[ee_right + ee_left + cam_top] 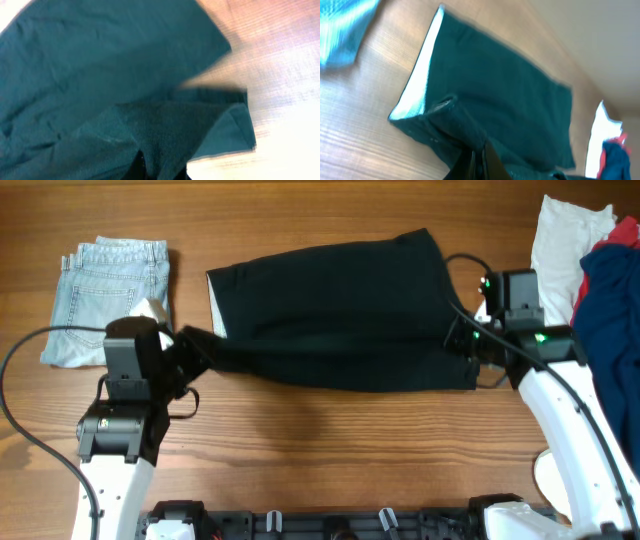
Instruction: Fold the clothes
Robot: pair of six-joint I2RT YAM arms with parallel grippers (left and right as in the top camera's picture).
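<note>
Next, my left gripper moves outward to the garment's far corner by the denim [446,19] and releases it: its far half lies uncovered beyond its pinched edge.
A large black trouser-like garment [340,310] lies across the table's middle, with pale lining showing at its left edge. My left gripper [185,345] is shut on its near-left corner; in the left wrist view the fingers [479,162] pinch the dark fabric [495,90]. My right gripper [470,345] is shut on the near-right corner; in the right wrist view the cloth [110,75] drapes over the fingers [160,170], with a folded-over edge lifted off the wood.
Folded light-blue denim [110,295] lies at the far left, also blurred in the left wrist view [345,27]. A pile of white [565,240], red and navy [610,300] clothes sits at the far right. Cables run beside both arms.
</note>
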